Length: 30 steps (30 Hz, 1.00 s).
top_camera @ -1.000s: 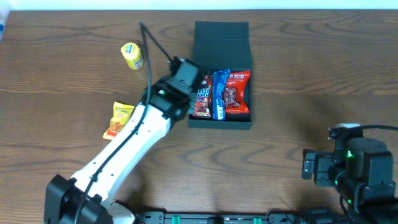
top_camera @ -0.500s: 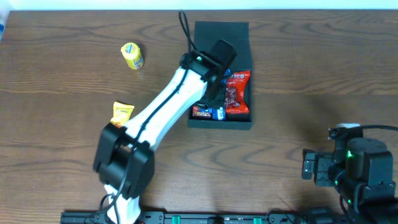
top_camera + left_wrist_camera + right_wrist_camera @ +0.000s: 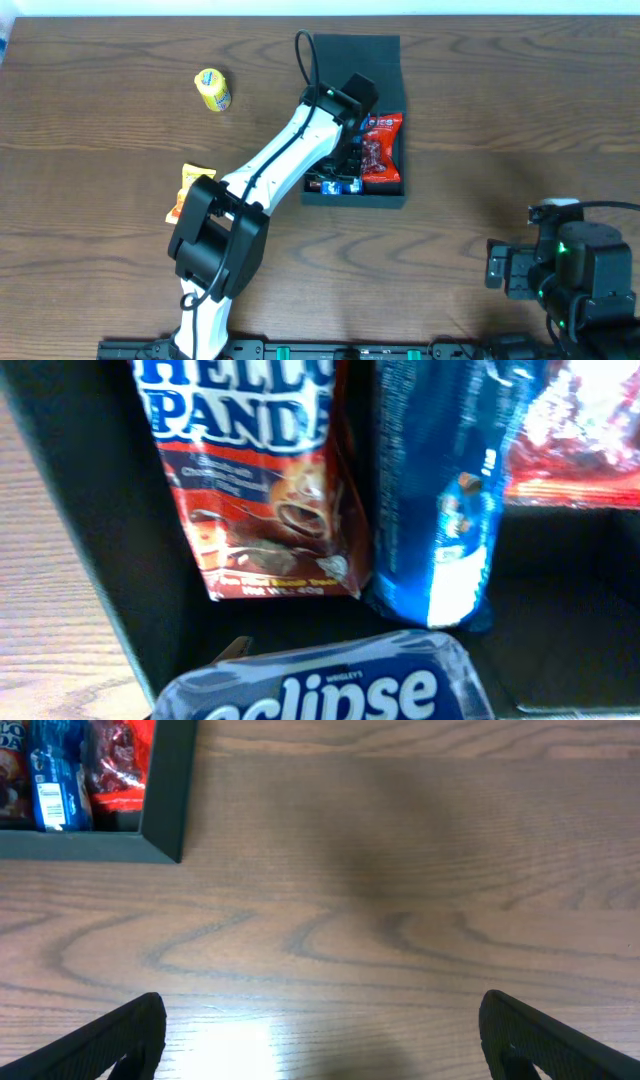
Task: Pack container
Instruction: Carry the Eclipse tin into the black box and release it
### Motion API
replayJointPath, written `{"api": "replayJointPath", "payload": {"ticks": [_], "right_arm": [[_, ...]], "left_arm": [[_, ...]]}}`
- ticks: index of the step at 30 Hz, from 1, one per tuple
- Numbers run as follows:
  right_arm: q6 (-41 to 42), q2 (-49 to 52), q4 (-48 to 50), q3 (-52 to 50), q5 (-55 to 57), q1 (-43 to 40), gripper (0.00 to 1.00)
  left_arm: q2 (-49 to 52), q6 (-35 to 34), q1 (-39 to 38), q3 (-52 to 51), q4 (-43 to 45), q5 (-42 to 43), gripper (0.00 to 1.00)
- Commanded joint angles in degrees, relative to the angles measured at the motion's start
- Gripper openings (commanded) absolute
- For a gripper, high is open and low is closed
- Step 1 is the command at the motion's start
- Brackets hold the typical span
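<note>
My left gripper needs to move away from the blue packet [image 3: 445, 490] next and let go of the Eclipse pack at the Hello Panda packet's near end, because the container's dark bottom is bare there.
The container [image 3: 355, 199] is a dark square box with its flap lid [image 3: 356, 62] lying open at the back. Inside stand a Hello Panda packet [image 3: 250, 480], a blue packet [image 3: 445, 490] and a red packet [image 3: 382, 150]. My left gripper [image 3: 346, 152] hangs over the box's left half, shut on a blue Eclipse gum pack [image 3: 320, 685] just above the dark floor; its fingers are hidden behind the pack. My right gripper [image 3: 320, 1055] is open and empty over bare wood at the lower right, far from the box.
A yellow round snack [image 3: 212, 90] lies at the back left. A yellow-orange packet [image 3: 188, 186] lies left of the box, partly under my left arm. The box's front right corner [image 3: 165, 790] shows in the right wrist view.
My left arm has swung right from the box's left edge to over its inside, carrying the gum pack. The right arm has not moved.
</note>
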Motion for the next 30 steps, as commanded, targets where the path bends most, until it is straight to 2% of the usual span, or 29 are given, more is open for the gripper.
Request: {"api": "replayJointPath", "payload": {"ticks": [1,7,9,16,22,27,30], "right_arm": [[-0.6,-0.1,0.0,0.1,-0.2,-0.6,0.99],[-0.6,-0.1,0.0,0.1,-0.2,-0.6,0.99],[-0.6,-0.1,0.0,0.1,-0.2,-0.6,0.99],[-0.6,-0.1,0.0,0.1,-0.2,-0.6,0.99],[-0.6,-0.1,0.0,0.1,-0.2,-0.6,0.99],[-0.6,-0.1,0.0,0.1,-0.2,-0.6,0.99],[-0.6,-0.1,0.0,0.1,-0.2,-0.6,0.99]], "left_arm": [[1.2,-0.7,1.1,1.6,-0.5,-2.2,0.06],[1.2,-0.7,2.0,1.6,-0.5,-2.8,0.06],[1.4,-0.7,2.1,1.6,-0.5,-2.8,0.11],[2.1,-0.7,2.1,1.6,-0.3,-2.8,0.19],[2.1,-0.7,2.1,1.6,0.0,-2.8,0.31],[2.1,-0.7,2.1,1.6,0.4,-2.8,0.37],[2.1,-0.7,2.0,1.6,0.9,-2.8,0.45]]}}
